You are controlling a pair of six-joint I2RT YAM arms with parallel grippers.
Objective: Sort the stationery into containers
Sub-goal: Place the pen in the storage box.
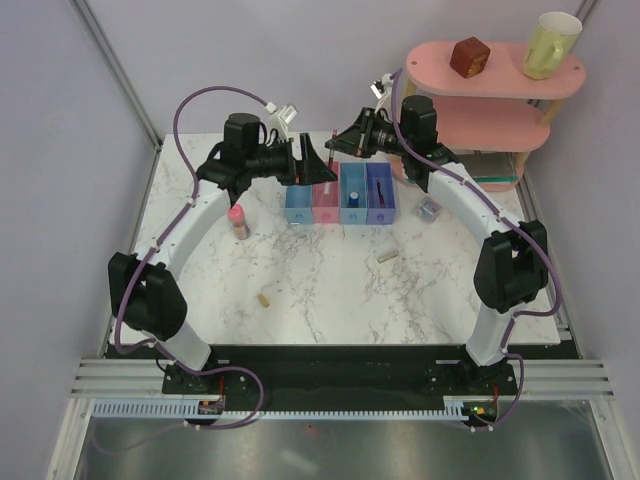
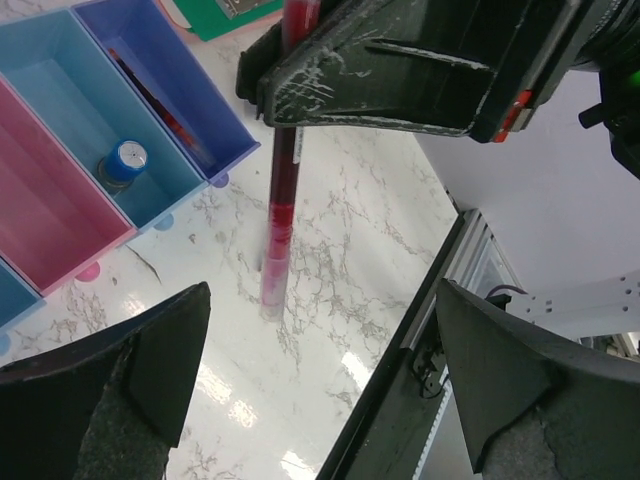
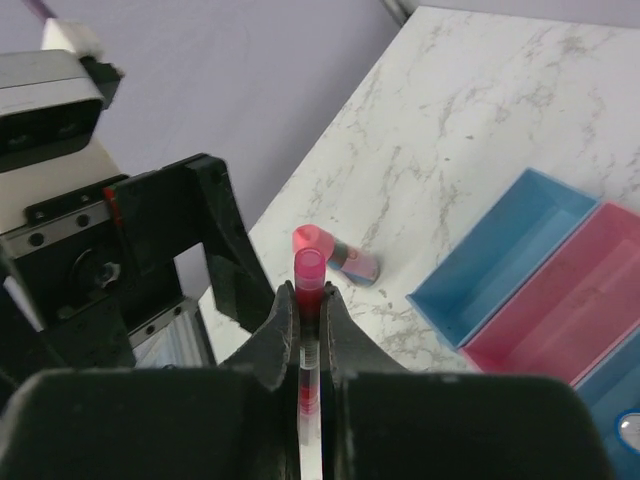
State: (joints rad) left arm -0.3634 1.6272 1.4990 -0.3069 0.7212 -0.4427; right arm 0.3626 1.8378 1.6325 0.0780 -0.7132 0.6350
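My right gripper goes to the right in the top view and down into the purple-blue bin (image 1: pixel 380 193) next, releasing the red pen where another pen already lies.
My right gripper (image 3: pixel 309 300) is shut on the thin red pen (image 3: pixel 309 275) and holds it above the bins (image 1: pixel 340 206), as the top view shows (image 1: pixel 333 145). My left gripper (image 2: pixel 322 292) is open and empty, close beside the pen (image 2: pixel 279 200). The tiny blue cylinder (image 2: pixel 125 160) lies in the second light blue bin. A thin dark-red pen (image 2: pixel 150 95) lies in the purple-blue bin. The pink cylinder (image 1: pixel 238 220) sits on the table left of the bins. The clear tub (image 1: pixel 430 208) is right of them. Two beige pieces (image 1: pixel 387 256) (image 1: pixel 264 298) lie nearer the front.
A pink tiered shelf (image 1: pixel 495 75) stands at the back right with a brown cube (image 1: pixel 468 56) and a yellow mug (image 1: pixel 551 44) on top. The two grippers are very close together above the table. The table's left edge rail (image 2: pixel 440 300) runs well away to the left.
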